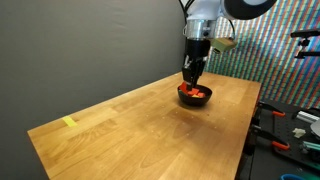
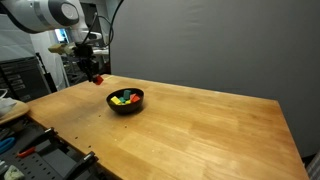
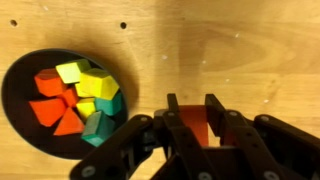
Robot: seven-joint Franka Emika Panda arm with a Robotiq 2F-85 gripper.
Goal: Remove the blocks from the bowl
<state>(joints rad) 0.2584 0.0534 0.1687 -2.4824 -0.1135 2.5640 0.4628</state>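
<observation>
My gripper will next go down toward the right in the wrist view and let go of the red block (image 2: pixel 98 78) over the bare wood below it, clear of the bowl.
The black bowl (image 3: pixel 14 98) lies at the left of the wrist view and holds several blocks: orange ones (image 3: pixel 50 102), yellow ones (image 3: pixel 86 80) and two green ones (image 3: pixel 96 126). My gripper (image 3: pixel 195 106) is to the right of the bowl, above bare wood, and is shut on a red block (image 3: pixel 196 126). In an exterior view the gripper (image 2: pixel 96 72) hangs above the table, beside the bowl (image 2: pixel 125 108), with the red block (image 2: pixel 98 78) at its tips. In an exterior view the gripper (image 1: pixel 193 70) appears just over the bowl (image 1: pixel 195 102).
A yellow tape strip (image 1: pixel 69 122) lies near a corner of the wooden table (image 1: pixel 130 130). Tools and clutter (image 1: pixel 292 130) sit off the table's side, and more of them show in an exterior view (image 2: pixel 30 152). A dark backdrop stands behind.
</observation>
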